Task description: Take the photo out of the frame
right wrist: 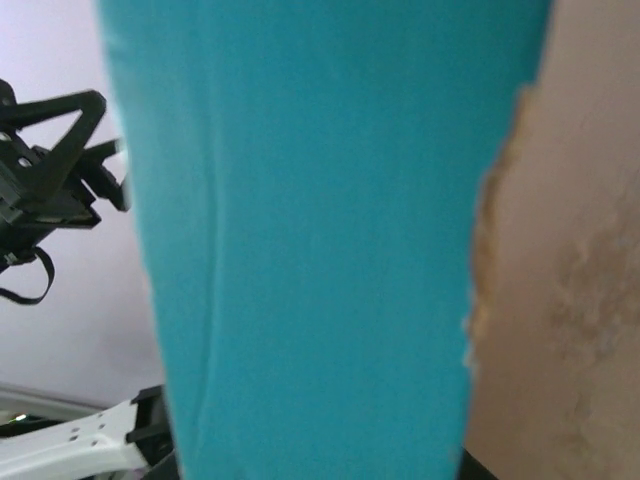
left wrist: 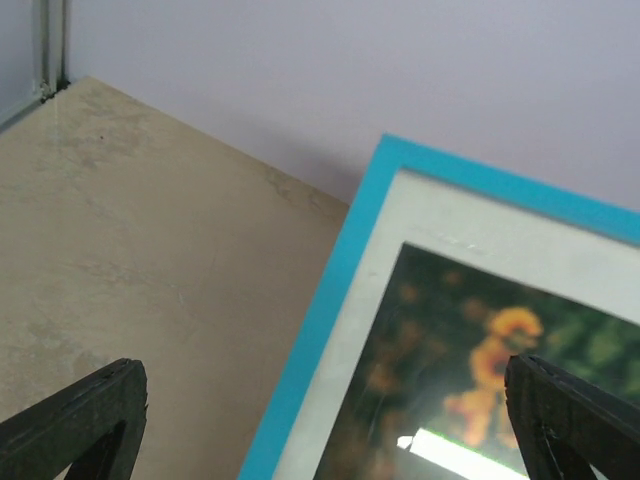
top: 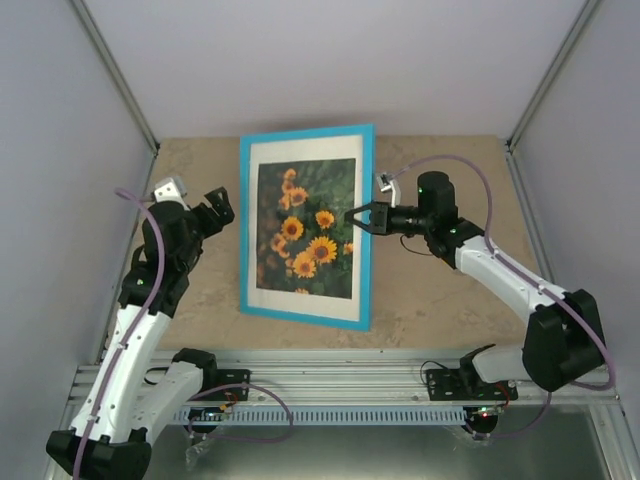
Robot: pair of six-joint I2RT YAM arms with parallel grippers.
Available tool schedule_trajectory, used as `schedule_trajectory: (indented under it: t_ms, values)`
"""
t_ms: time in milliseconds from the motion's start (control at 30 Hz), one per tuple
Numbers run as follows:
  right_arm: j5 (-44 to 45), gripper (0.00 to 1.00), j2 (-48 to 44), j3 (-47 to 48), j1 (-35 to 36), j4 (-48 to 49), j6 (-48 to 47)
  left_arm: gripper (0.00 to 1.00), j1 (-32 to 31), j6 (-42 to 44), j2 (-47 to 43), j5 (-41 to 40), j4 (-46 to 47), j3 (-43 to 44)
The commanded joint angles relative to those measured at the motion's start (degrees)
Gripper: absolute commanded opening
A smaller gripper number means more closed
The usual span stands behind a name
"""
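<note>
I should lower my right gripper and move it to the right in the top view to bring the frame's held edge onto the table (top: 380, 245) (right wrist: 545, 300), because that edge is raised.
The turquoise frame (top: 305, 132) is held face up above the middle of the table, all of it raised off the surface. Behind its glass are a white mat (top: 262, 290) and the sunflower photo (top: 305, 228). My right gripper (top: 355, 217) is shut on the frame's right edge, and that edge (right wrist: 320, 240) fills the right wrist view. My left gripper (top: 225, 207) is open and empty, just off the frame's left side. In the left wrist view the frame (left wrist: 330, 300), mat (left wrist: 470, 215) and photo (left wrist: 470, 370) lie below its spread fingertips (left wrist: 100, 410).
The beige table (top: 440, 290) is enclosed by pale walls on the left, back and right. An aluminium rail (top: 340, 370) with the arm bases runs along the near edge. My left arm (right wrist: 50, 160) shows beyond the frame in the right wrist view.
</note>
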Motion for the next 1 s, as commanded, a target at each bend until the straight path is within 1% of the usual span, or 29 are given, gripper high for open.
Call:
schedule_trajectory:
  t_ms: [0,100,200,367,500,667,833,967]
  values:
    - [-11.1,0.00,2.9,-1.6,-3.1,3.7,0.6,0.99,0.3,-0.4,1.2,3.4,-0.4,0.2]
    - [-13.9,0.00,6.5,-2.7,-6.1,1.4,-1.5,0.99,0.2,-0.4,2.6,5.0,-0.7,-0.4]
    - [-15.6,0.00,9.6,-3.1,-8.9,-2.9,-6.8,0.99,0.3,-0.4,4.1,6.7,-0.8,-1.6]
    - [-16.9,0.00,14.7,-4.9,-14.6,-6.2,-12.5,0.99,0.2,-0.8,6.7,9.3,0.0,-3.2]
    - [-16.9,0.01,19.7,-4.1,-18.0,-10.1,-18.6,0.99,0.3,-0.8,9.7,13.4,0.6,-4.4]
    - [-15.0,0.01,25.3,-3.0,-20.9,-11.9,-21.2,0.96,0.2,-1.8,13.5,18.0,2.5,-6.5]
    - [-9.9,0.00,29.9,1.2,-21.6,-16.7,-24.9,0.94,-0.1,-4.2,15.3,22.5,6.5,-11.0]
    - [-6.2,0.01,34.0,5.7,-21.7,-20.1,-26.8,0.94,-1.8,-6.0,15.9,22.7,8.7,-13.6]
